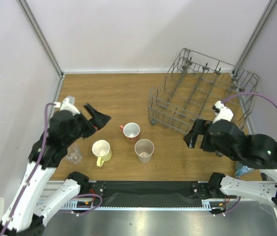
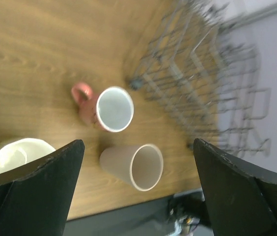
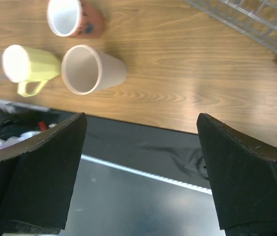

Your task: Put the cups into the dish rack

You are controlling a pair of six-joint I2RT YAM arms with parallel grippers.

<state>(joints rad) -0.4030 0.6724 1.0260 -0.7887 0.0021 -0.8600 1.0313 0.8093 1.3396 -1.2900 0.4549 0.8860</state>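
Observation:
The beige cup stands below my left gripper and to its right in the top view, so my left gripper will swing over and go down onto the cup's clear rack-side rim.
The grey wire dish rack stands at the far right with no cup in it. A salmon-pink mug, a beige handleless cup and a pale yellow mug stand upright near the table's front middle. A small clear glass stands at the front left, beside my left arm. A blue tumbler peeks out behind my right arm. My left gripper is open and empty, left of the pink mug. My right gripper is open and empty, in front of the rack.
White walls close the table on three sides. A black strip runs along the near edge. In the left wrist view the beige cup, the yellow mug and the rack show. The right wrist view shows the beige cup.

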